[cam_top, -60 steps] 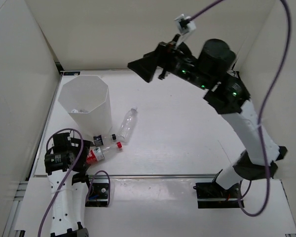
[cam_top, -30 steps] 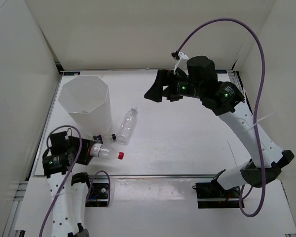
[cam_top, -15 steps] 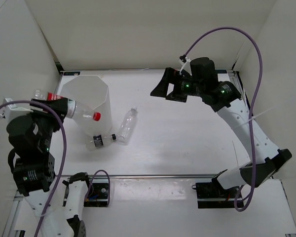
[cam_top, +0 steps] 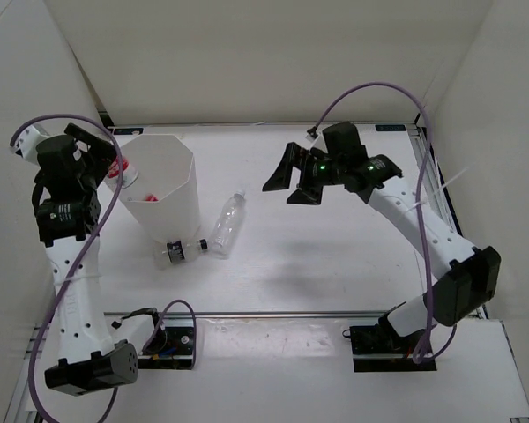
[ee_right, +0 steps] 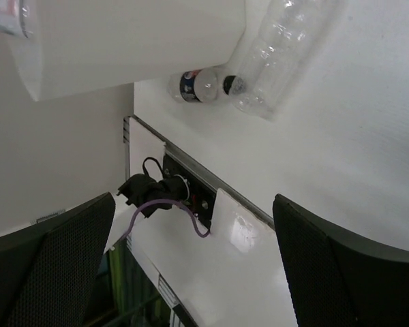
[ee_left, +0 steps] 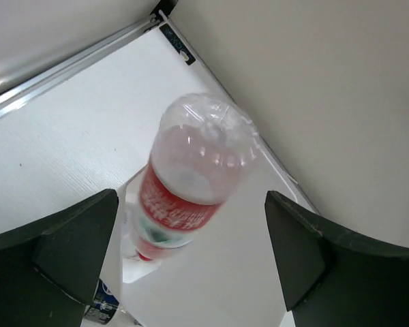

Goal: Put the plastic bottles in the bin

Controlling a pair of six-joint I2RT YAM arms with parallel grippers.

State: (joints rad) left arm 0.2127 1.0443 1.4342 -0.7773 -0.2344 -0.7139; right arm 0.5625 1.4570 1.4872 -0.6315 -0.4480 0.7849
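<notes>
The right gripper lowers to the left in the top view next, fingers astride the plain clear bottle's far end (cam_top: 235, 204). That end lies free of the labelled bottle.
My left gripper (cam_top: 115, 170) is raised at the left rim of the tall white bin (cam_top: 182, 207), and its jaws are wide open. The red-labelled bottle (ee_left: 191, 180) hangs free between the fingers, touching neither, cap down over the bin's mouth (ee_left: 252, 272). It shows red over the bin's rim in the top view (cam_top: 123, 172). The plain clear bottle (cam_top: 228, 222) lies on the table right of the bin. A blue-and-white-labelled bottle (cam_top: 178, 252) lies at the bin's foot. My right gripper (cam_top: 287, 182) is open and empty, above the table right of the clear bottle.
The right wrist view shows the bin (ee_right: 136, 41), the labelled bottle (ee_right: 189, 83), the clear bottle (ee_right: 279, 54) and the left arm's base with its cable (ee_right: 157, 191) at the table's near edge. White walls enclose the table on three sides.
My left arm lifted the red-labelled bottle from the table up to the bin's rim and opened; the bottle now drops free. My right arm came lower and toward the clear bottle.
</notes>
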